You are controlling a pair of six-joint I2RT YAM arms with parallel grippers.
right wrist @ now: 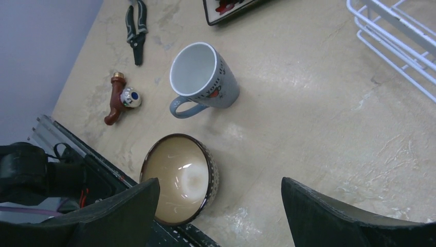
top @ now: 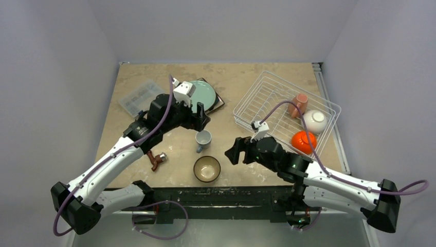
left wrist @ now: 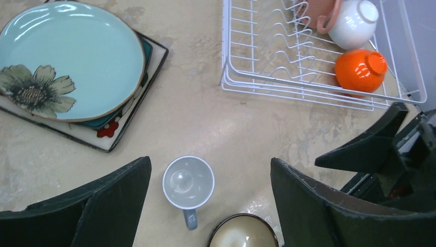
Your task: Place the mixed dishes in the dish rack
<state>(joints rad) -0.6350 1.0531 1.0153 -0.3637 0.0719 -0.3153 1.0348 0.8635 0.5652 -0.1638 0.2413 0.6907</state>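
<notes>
The left gripper moves down and back onto the unblocked rim facing the tap-like part next, as the brown bowl (top: 207,169) sits below and back from it.
The round teal plate (top: 204,95) (left wrist: 72,56) lies on the square flower-patterned plate (top: 220,103) (left wrist: 110,139) at the back middle. The pale blue mug (top: 203,139) (left wrist: 188,182) (right wrist: 203,77) stands upright on the table. The dark brown bowl (top: 207,169) (right wrist: 180,177) sits near the front edge. The white dish rack (top: 257,98) (left wrist: 267,77) holds the pink mug (top: 300,104), white bowl (top: 314,121) and orange bowl (top: 303,141). My left gripper (top: 200,117) (left wrist: 211,170) is open and empty above the blue mug. My right gripper (top: 234,152) (right wrist: 221,188) is open and empty beside the brown bowl.
A clear plastic compartment box (top: 139,96) lies at the back left, partly behind my left arm. Black-handled pliers (right wrist: 138,28) and a small brown tap-like part (top: 157,160) (right wrist: 121,98) lie left of the mug. The table's front edge runs just below the brown bowl.
</notes>
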